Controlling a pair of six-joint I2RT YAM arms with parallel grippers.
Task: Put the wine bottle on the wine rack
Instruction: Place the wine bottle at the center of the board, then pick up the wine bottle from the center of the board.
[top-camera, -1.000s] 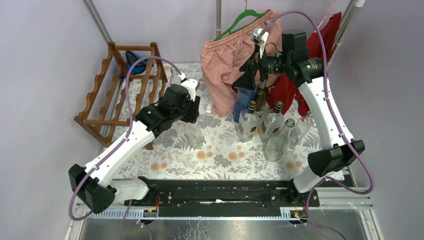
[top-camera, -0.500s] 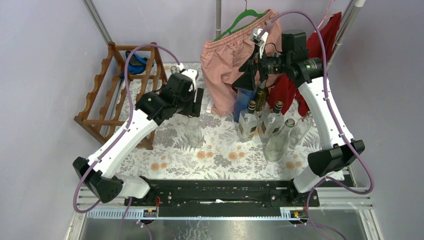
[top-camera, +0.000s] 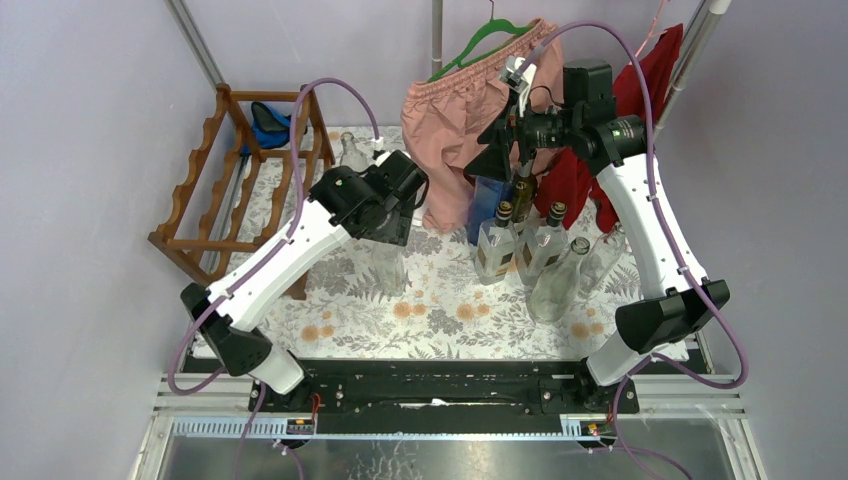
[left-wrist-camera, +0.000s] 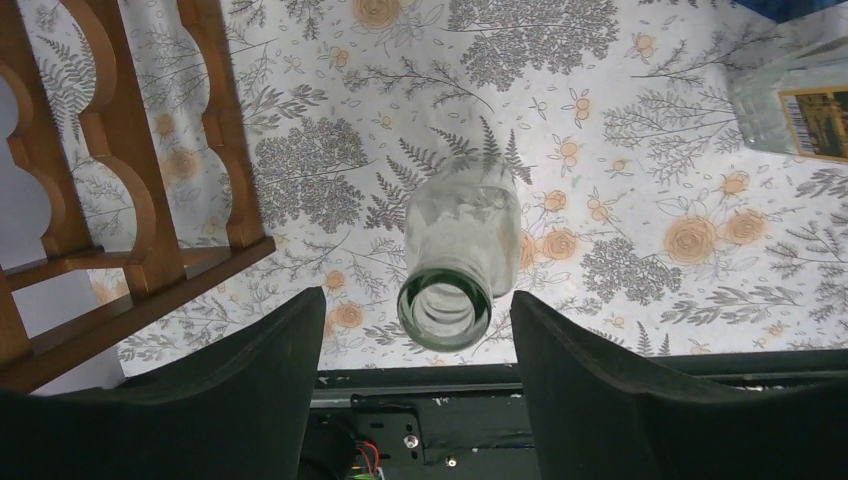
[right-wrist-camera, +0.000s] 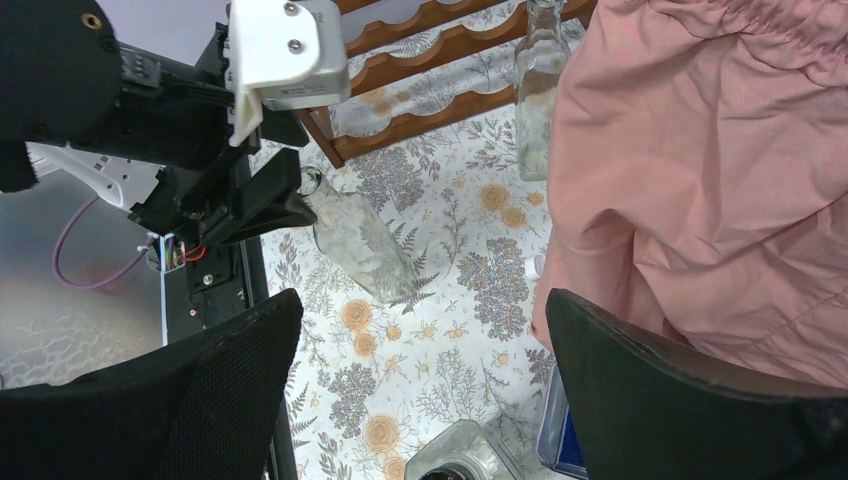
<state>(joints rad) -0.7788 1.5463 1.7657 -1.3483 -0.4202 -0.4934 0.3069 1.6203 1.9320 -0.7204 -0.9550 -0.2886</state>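
Note:
The bottle's green-tinged opening (left-wrist-camera: 445, 312) is below the left gripper, in the middle between its spread fingers, so the left gripper will next go down around the bottle's neck and close there.
A clear, empty wine bottle (top-camera: 388, 268) stands upright on the floral cloth, right of the reddish-brown wooden wine rack (top-camera: 240, 190). My left gripper (top-camera: 398, 222) hovers directly over it. In the left wrist view the bottle's green-tinged mouth (left-wrist-camera: 445, 312) sits between the spread fingers of the left gripper (left-wrist-camera: 418, 300), touching neither. The rack's scalloped rails (left-wrist-camera: 130, 190) show at the left. My right gripper (right-wrist-camera: 422, 300) hangs high and open, holding nothing, looking down on the bottle (right-wrist-camera: 350, 235) and the left gripper (right-wrist-camera: 270, 200).
Several glass bottles (top-camera: 545, 248) cluster at the right of the cloth, and one more (top-camera: 352, 150) stands at the back by the rack. Pink shorts (top-camera: 460, 120) and a red garment (top-camera: 640, 90) hang from a rail. A blue item (top-camera: 268, 122) lies behind the rack.
The left arm has swung its wrist right and turned it over the upright bottle, and its jaws have widened. The right arm has not moved.

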